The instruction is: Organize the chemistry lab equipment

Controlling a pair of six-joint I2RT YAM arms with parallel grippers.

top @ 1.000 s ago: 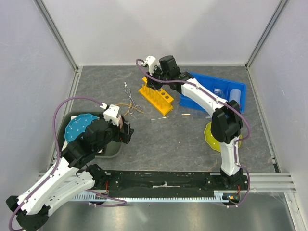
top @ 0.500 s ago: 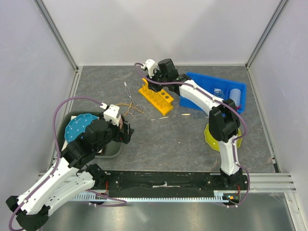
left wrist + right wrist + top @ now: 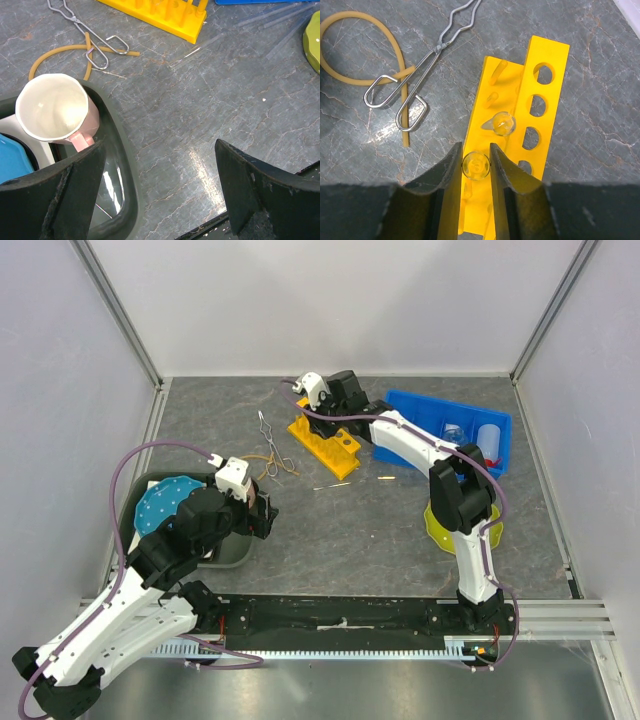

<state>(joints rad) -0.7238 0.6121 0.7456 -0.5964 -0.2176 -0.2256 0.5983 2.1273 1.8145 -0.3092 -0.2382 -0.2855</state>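
The clear test tube's near end lies free of the rack (image 3: 324, 440), so my left gripper next moves outward, to the right in the top view, then down onto it.
My right gripper (image 3: 476, 165) is shut on a clear glass tube (image 3: 476, 166), held upright over the yellow holed rack (image 3: 540, 115). A second clear tube (image 3: 503, 123) stands in the rack. In the top view the right gripper (image 3: 312, 400) is at the rack's (image 3: 324, 440) far left end. Metal tongs (image 3: 420, 75) and the tan rubber loop (image 3: 350, 75) lie left of the rack. Thin clear rods (image 3: 332, 485) lie on the table. The white bottle (image 3: 490, 436) and small flask (image 3: 455, 430) sit in the blue bin (image 3: 430, 405). My left gripper (image 3: 160, 185) is open and empty.
A grey tray (image 3: 120, 165) under my left gripper holds the pink mug (image 3: 52, 107) and a blue dotted plate (image 3: 165, 502). A yellow-green plate (image 3: 440, 525) lies beside the right arm. Walls enclose the table on three sides.
My right gripper has moved down toward the rack with the tube in it. The left arm has not moved.
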